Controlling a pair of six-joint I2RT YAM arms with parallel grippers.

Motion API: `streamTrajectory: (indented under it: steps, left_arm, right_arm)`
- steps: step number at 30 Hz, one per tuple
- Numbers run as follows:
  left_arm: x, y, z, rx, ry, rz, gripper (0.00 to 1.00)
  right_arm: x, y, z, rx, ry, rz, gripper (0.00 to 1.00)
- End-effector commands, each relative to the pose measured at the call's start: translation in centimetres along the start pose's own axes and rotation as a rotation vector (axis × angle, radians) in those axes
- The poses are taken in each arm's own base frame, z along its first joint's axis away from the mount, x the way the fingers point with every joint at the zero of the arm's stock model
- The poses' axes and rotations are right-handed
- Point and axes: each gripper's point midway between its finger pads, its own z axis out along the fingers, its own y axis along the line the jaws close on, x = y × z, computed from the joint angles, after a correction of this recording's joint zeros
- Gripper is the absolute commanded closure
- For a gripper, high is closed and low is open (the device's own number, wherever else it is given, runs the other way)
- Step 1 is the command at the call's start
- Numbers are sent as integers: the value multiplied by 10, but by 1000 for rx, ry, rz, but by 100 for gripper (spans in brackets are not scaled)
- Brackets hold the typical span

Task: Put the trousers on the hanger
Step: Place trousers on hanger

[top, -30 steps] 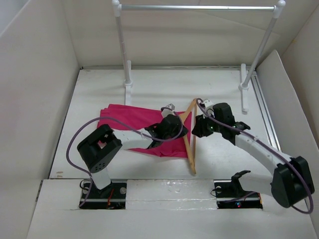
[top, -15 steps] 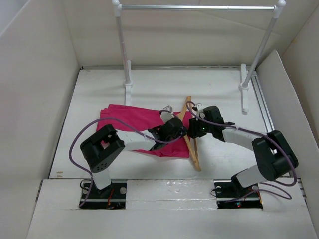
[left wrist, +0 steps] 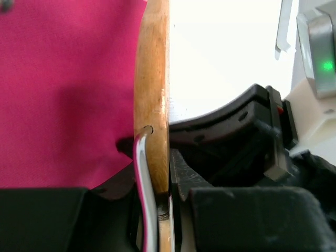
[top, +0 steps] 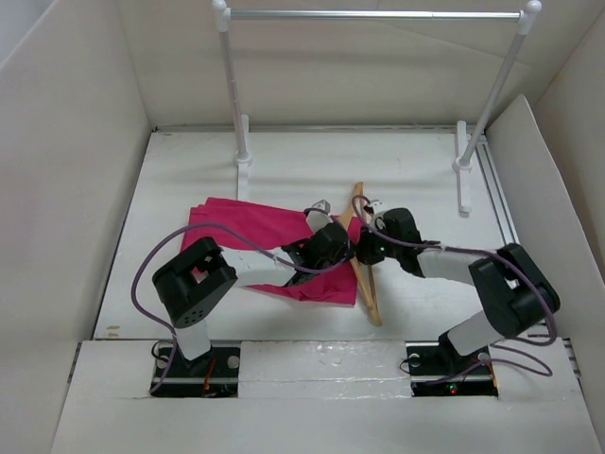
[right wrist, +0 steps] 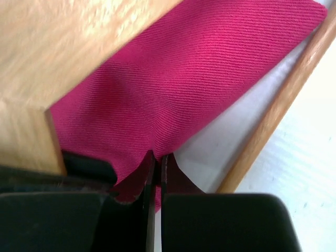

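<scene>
I will pull with my right gripper toward the right in the top view next and release on the bare tabletop, because only the trousers' edge is through the hanger [top: 364,279].
The magenta trousers [top: 248,230] lie folded on the white table at left centre. The tan wooden hanger [top: 364,279] lies at their right edge. My left gripper [top: 333,238] is shut on the hanger [left wrist: 153,89] next to its metal hook [left wrist: 143,178]; the trousers [left wrist: 63,89] lie to its left. My right gripper [top: 364,248] is shut on the edge of the trousers [right wrist: 184,89], between the hanger's arms [right wrist: 278,110]. The two grippers nearly touch.
A white-posted rack with a grey rail [top: 373,14] stands at the back, its feet [top: 243,165] on the table. White walls [top: 66,161] close in the left, right and back. A metal track [top: 501,213] runs along the right side.
My right gripper has swung left from beyond the hanger to the trousers' edge and closed on the cloth. The hanger has turned a little, its far end to the left. My left gripper has barely moved.
</scene>
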Motion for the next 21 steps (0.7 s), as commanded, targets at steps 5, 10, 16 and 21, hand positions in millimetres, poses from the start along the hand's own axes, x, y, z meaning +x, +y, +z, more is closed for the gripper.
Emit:
streamTrajectory:
  steps: [5,10,16,21]
  left_arm:
    - [3,45,-22,-161,72,234,100]
    - [-23,57,-31,-186,39,286,100]
    - [-44,75,-44,-258,-6,350,100]
    - [-48,77,-47,-260,-13,355,100]
  right_arm:
    - [-70,-9,-77,114,-86,-106,100]
    - [-84,-43,-130,200,-95,-125,100]
    - [-65,-99,-163,303,-61,-52,100]
    - [-53,-124,-164,335,-40,-25,100]
